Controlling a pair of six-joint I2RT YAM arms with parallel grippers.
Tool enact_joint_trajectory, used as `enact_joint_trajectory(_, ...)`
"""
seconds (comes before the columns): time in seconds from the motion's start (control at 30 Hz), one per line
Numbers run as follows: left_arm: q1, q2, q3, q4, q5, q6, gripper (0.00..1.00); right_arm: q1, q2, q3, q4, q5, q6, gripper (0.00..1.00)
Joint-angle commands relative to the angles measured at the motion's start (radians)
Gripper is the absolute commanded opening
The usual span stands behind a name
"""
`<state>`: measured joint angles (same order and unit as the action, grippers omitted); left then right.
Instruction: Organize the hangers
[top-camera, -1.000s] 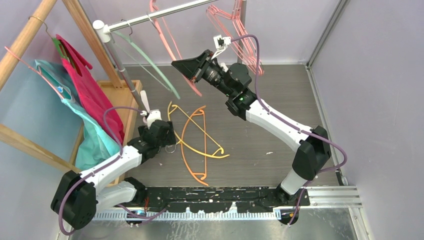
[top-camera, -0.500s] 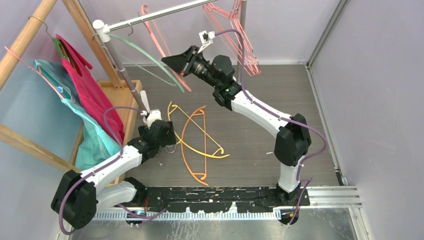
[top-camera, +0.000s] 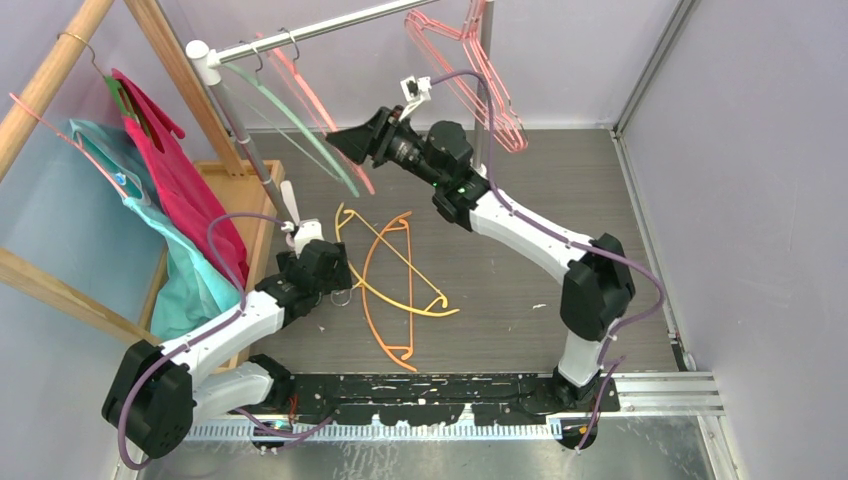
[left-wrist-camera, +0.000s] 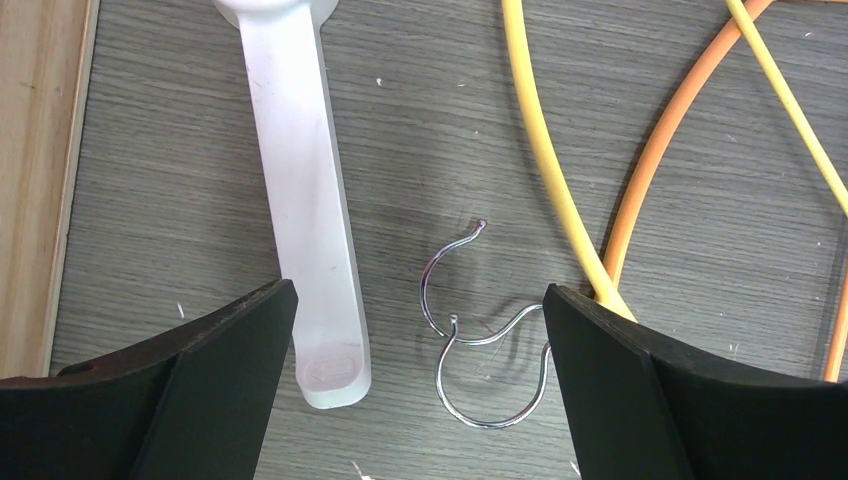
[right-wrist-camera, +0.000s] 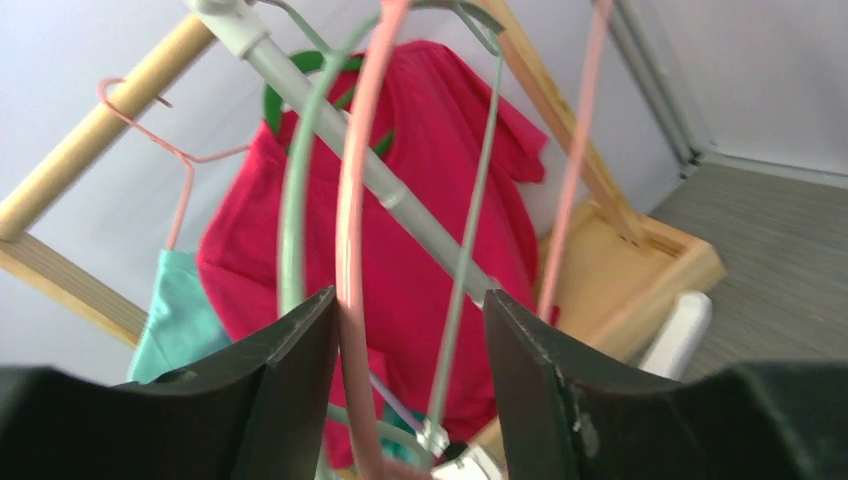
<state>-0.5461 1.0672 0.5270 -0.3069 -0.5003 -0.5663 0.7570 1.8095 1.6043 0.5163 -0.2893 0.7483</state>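
Note:
The yellow hanger (top-camera: 385, 262) lies over the orange one, so my right gripper will next move back from the pink hanger and down onto the yellow curved bar.
A pink hanger (top-camera: 330, 120) hangs by its hook on the grey rail (top-camera: 330, 25), just right of a pale green hanger (top-camera: 295, 125). My right gripper (top-camera: 338, 142) is open around the pink hanger's bar (right-wrist-camera: 350, 250), which runs close along the left finger. More pink hangers (top-camera: 470, 70) hang at the rail's right end. An orange hanger (top-camera: 385, 290) and a yellow hanger (top-camera: 385, 262) lie crossed on the floor. My left gripper (top-camera: 322, 268) rests low and open over their two metal hooks (left-wrist-camera: 480, 345), touching nothing.
A wooden rack (top-camera: 60, 70) at the left carries hangers draped with magenta (top-camera: 175, 165) and teal (top-camera: 165, 255) garments. Its wooden base tray (top-camera: 240, 190) and a white plastic foot (left-wrist-camera: 300, 190) lie beside my left gripper. Purple walls close in the floor.
My right gripper carried the pink hanger left along the rail, lowered slightly and opened. The hanger now hangs on the rail next to the green one. The left arm stayed still.

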Motion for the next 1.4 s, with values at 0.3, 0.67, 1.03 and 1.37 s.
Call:
enact_joint_trajectory(0.3, 0.006, 0.005, 0.007, 0.018, -0.024, -0.006, 0.98, 0.003, -0.416, -0.447, -0.172, 0.245, -0.282, 0.76)
enact_joint_trajectory(0.67, 0.006, 0.021, 0.047, 0.004, -0.012, -0.011, 0.98, 0.237, -0.427, -0.721, -0.398, 0.462, -0.457, 0.71)
enact_joint_trajectory(1.03, 0.005, 0.013, 0.058, -0.005, -0.004, -0.017, 0.98, 0.343, -0.173, -0.721, -0.366, 0.496, -0.561, 0.68)
enact_joint_trajectory(1.37, 0.006, 0.007, 0.05, 0.003, -0.001, -0.016, 0.98, 0.343, -0.05, -0.664, -0.382, 0.517, -0.616, 0.55)
